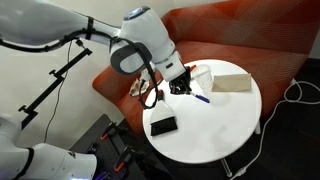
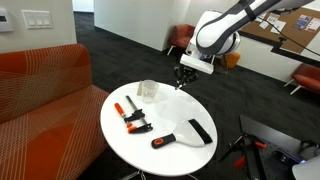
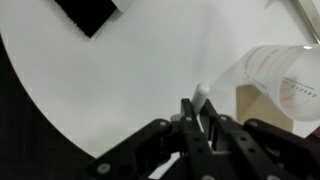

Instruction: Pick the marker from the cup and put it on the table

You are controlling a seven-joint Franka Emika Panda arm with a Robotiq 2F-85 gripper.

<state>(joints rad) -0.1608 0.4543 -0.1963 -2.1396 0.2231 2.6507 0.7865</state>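
The robot's gripper needs to lower the marker next onto the open white surface between the cup (image 3: 283, 72) and the black brush, then release it.
My gripper (image 3: 196, 118) is shut on the marker (image 3: 202, 93), whose pale end sticks out between the fingers. In an exterior view the gripper (image 1: 181, 88) hangs just above the white round table (image 1: 215, 125), with the blue marker (image 1: 202, 98) showing beside it. The whitish translucent cup (image 3: 283, 72) is to the right of the gripper in the wrist view. It stands upright on the table (image 2: 170, 120) in an exterior view (image 2: 148, 90), left of the gripper (image 2: 184, 78) and apart from it.
A flat tan envelope (image 1: 231, 82) lies near the table's far edge by the red-orange couch (image 1: 250, 30). A red-handled bar clamp and a white brush with black bristles (image 2: 200, 130) lie on the table.
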